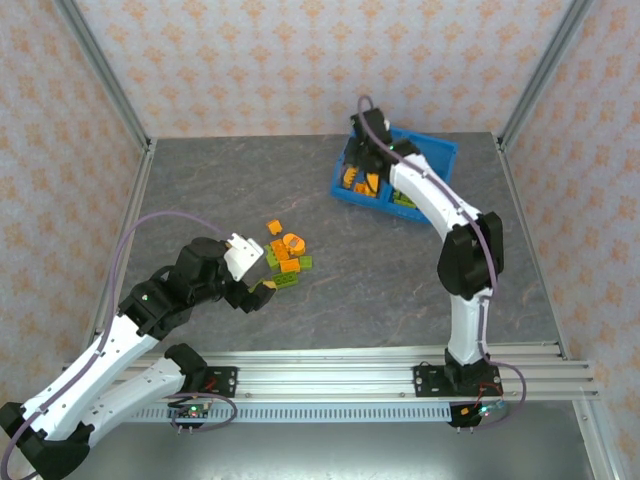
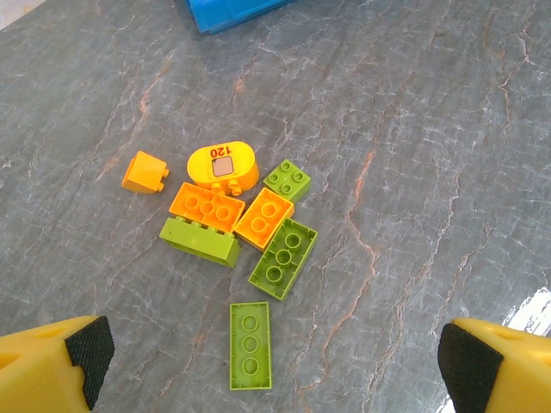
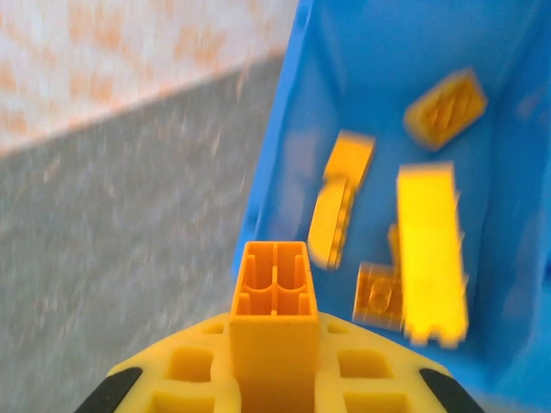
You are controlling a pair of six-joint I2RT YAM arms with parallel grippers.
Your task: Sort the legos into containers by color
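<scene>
The bare bottom of the bin among matching orange legos lies outward of my right gripper. My right gripper will next move outward past the bin's edge, over that bare bottom, and let go of the orange brick.
A loose pile of legos (image 1: 283, 255) lies mid-table, orange and lime green mixed. In the left wrist view a flat lime brick (image 2: 250, 344) lies nearest, with a lime one (image 2: 282, 256) of the same length, two orange bricks (image 2: 207, 205) and an orange oval piece (image 2: 222, 165) beyond it. My left gripper (image 2: 274, 354) hangs open over the near edge of the pile, touching nothing. My right gripper (image 3: 275, 391) is shut on an orange brick (image 3: 274, 301) above the left edge of the blue bin (image 3: 288, 163). Several orange legos (image 3: 430, 249) lie in that compartment of the containers (image 1: 440, 150).
The bin stands at the back right of the grey table, with lime pieces (image 1: 405, 198) in its right compartment. Metal frame posts and patterned walls close in the left, back and right sides. An aluminium rail (image 1: 330, 375) runs along the near edge.
</scene>
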